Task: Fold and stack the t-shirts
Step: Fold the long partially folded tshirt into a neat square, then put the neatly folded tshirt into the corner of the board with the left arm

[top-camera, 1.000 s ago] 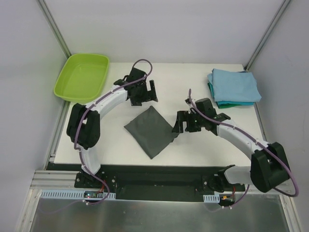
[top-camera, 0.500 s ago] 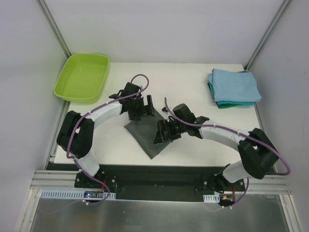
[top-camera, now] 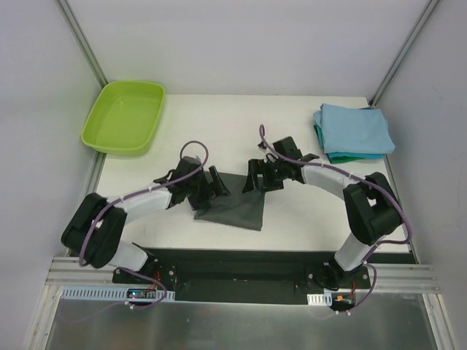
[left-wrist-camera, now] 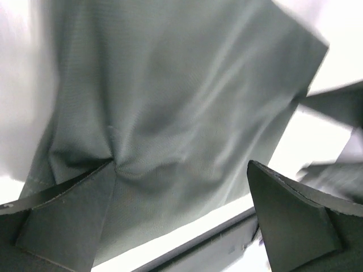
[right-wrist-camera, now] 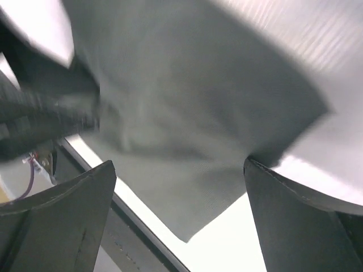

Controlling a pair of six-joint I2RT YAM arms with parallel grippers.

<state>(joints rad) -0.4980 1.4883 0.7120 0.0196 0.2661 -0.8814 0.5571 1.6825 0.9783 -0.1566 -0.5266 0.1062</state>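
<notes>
My right gripper is at the t-shirt and will next move back and go down with its fingers on both sides of the t-shirt's side edge [top-camera: 263,208] [right-wrist-camera: 224,210], because that edge runs back from the gripper's fingers.
The dark charcoal-grey t-shirt [top-camera: 233,210] lies folded into a square near the table's front edge. My left gripper [top-camera: 215,184] is open at the shirt's far left corner. In the left wrist view [left-wrist-camera: 181,198] its left fingertip [left-wrist-camera: 85,192] presses a pucker into the cloth [left-wrist-camera: 170,102]. My right gripper [top-camera: 257,177] is open at the shirt's far right corner. In the right wrist view [right-wrist-camera: 178,187] its right fingertip [right-wrist-camera: 266,181] touches the shirt's edge [right-wrist-camera: 187,141]. The light blue shirt [top-camera: 356,127] lies folded on a teal one [top-camera: 343,156] at the back right.
A lime-green tub [top-camera: 124,115] sits at the table's back left corner. The table's front edge [top-camera: 241,244] runs just below the shirt, with the black rail beyond it. White walls enclose the table.
Both grippers came together onto the dark shirt. The shirt turned in place from a diamond to a squarer lie.
</notes>
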